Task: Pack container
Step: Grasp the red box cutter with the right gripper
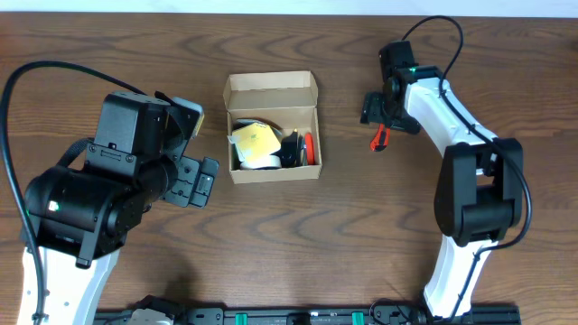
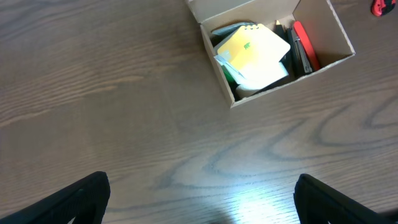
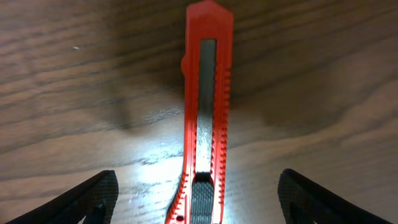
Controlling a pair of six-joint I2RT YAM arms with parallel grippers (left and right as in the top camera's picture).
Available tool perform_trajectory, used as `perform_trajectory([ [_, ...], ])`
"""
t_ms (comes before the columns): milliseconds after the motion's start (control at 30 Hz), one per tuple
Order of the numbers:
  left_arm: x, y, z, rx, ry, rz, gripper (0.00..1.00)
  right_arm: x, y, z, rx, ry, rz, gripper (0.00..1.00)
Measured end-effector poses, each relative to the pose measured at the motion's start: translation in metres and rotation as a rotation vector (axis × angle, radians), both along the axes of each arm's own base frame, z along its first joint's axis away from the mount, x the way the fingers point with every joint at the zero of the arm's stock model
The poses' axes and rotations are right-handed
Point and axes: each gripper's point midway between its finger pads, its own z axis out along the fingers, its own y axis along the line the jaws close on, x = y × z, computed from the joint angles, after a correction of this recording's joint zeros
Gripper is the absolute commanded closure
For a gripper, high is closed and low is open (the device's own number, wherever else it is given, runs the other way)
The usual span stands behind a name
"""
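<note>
The right gripper comes down onto the red utility knife's body [image 1: 383, 130] [image 3: 204, 145] next and closes across it, since the knife lies flat between the open fingers.
The tan cardboard container [image 1: 271, 126] stands open on the table with its flap lid folded back. It holds a yellow notepad [image 1: 256, 140], a white item and a red and black tool [image 1: 307, 147]; it also shows in the left wrist view [image 2: 273, 46]. A red utility knife [image 1: 379, 137] lies flat on the table to the container's right. My right gripper [image 3: 198, 199] is open, low over the knife [image 3: 205, 118], one finger on each side, not touching it. My left gripper [image 2: 202, 199] is open and empty, left of the container.
The wooden table [image 1: 298, 244] carries nothing else loose. The left arm's body [image 1: 99, 190] fills the left side. The right arm [image 1: 470, 181] runs down the right side to its base at the front edge.
</note>
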Motion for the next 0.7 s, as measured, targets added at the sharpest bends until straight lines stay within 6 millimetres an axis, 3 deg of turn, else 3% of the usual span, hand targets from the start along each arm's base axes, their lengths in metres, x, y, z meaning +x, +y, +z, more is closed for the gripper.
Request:
perform_trajectory([
  [467,0.000,0.000,0.000,0.000,0.000,0.000,0.05,0.004,0.006,-0.025,0.048,0.023,0.052,0.23],
  [567,0.000,0.000,0.000,0.000,0.000,0.000,0.05,0.005,0.004,-0.027,0.056,0.027,0.054,0.29],
  [700,0.000,0.000,0.000,0.000,0.000,0.000,0.05,0.005,0.002,-0.027,0.057,0.027,0.056,0.48],
])
